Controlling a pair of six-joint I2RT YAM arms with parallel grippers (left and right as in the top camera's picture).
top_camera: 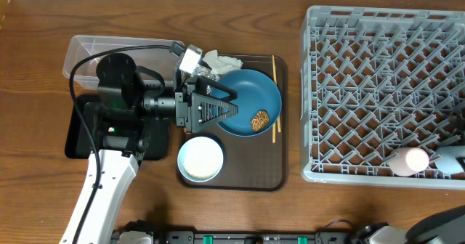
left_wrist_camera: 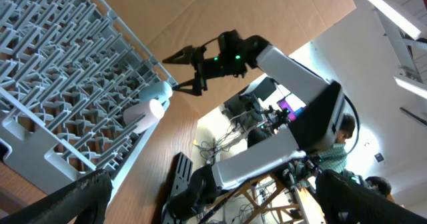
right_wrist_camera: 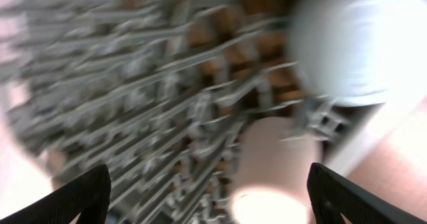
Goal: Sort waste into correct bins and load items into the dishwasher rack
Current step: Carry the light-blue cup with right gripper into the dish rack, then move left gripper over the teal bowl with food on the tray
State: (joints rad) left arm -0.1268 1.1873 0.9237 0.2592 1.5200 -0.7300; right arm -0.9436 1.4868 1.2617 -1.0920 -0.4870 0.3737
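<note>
The left gripper turns downward and lowers onto the plate's rim farthest from the rack next, since its open fingers still point sideways toward the rack.
The blue plate (top_camera: pixel 251 99) lies on the brown serving tray with a brown food lump (top_camera: pixel 259 120) on it. My left gripper (top_camera: pixel 221 104) is open high above the tray, pointing towards the rack, and its wrist view (left_wrist_camera: pixel 213 201) shows nothing between the fingers. Crumpled white paper (top_camera: pixel 220 59) and a foil wrapper (top_camera: pixel 204 72) lie behind the blue plate. The white bowl (top_camera: pixel 200 159) sits at the tray's front and the chopsticks (top_camera: pixel 274 91) to the right of the plate. The pink cup (top_camera: pixel 410 160) and light-blue cup (top_camera: pixel 452 159) lie in the grey rack (top_camera: pixel 349 91). My right gripper (right_wrist_camera: pixel 210 197) is open above the pink cup (right_wrist_camera: pixel 273 171).
The clear tub (top_camera: pixel 83 51) and the black tray (top_camera: pixel 76 131) lie left of the brown serving tray (top_camera: pixel 247 179), partly under my left arm. The left wrist view shows my right gripper (left_wrist_camera: pixel 189 69) hovering over the two cups (left_wrist_camera: pixel 150 104) at the rack's corner.
</note>
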